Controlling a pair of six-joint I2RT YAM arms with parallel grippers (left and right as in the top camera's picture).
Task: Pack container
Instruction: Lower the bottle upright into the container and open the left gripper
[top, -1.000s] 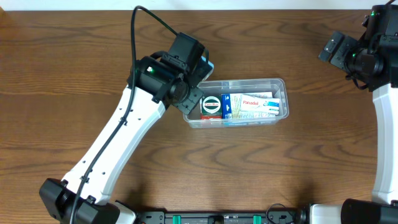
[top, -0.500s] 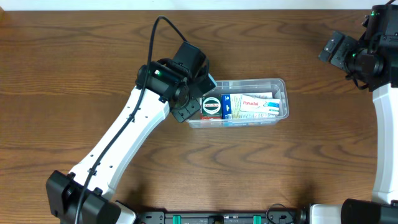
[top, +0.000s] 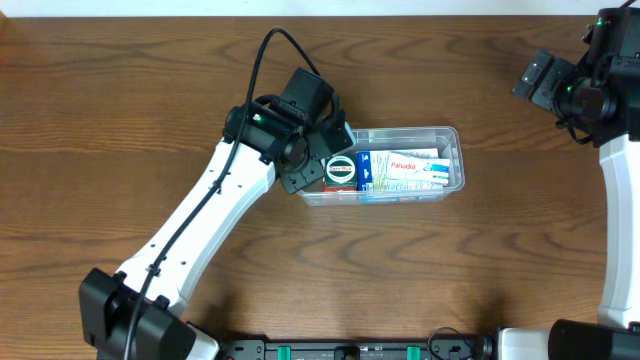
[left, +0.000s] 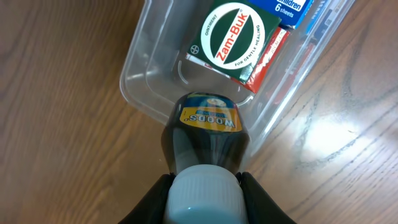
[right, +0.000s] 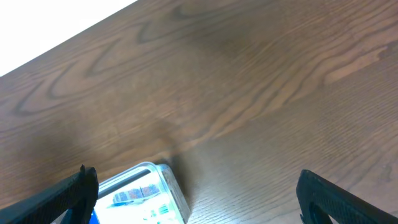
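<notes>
Next, my left gripper moves down into the container's empty end (left: 186, 79) and releases the cap, since that space beside the Zam-Buk box (left: 233, 37) lies below the gripper.
The clear plastic container (top: 448, 135) lies mid-table and holds a green Zam-Buk box (top: 340, 170), a white and blue Panadol box (top: 410, 165) and other small boxes. My left gripper (left: 204, 198) is shut on the white cap of a dark bottle (left: 208, 134) and holds it tilted over the container's left end (left: 143, 81), beside the Zam-Buk box (left: 233, 37). My right gripper (right: 198, 193) is open and empty, high at the far right, with the container's corner (right: 149, 186) low in its view.
The brown wooden table (top: 120, 120) runs all around the container. The left arm (top: 200, 230) crosses the table diagonally from the front left. The right arm (top: 620, 180) stands along the right edge.
My left gripper has moved down a little with the bottle, over the container's left end. The right arm has not moved.
</notes>
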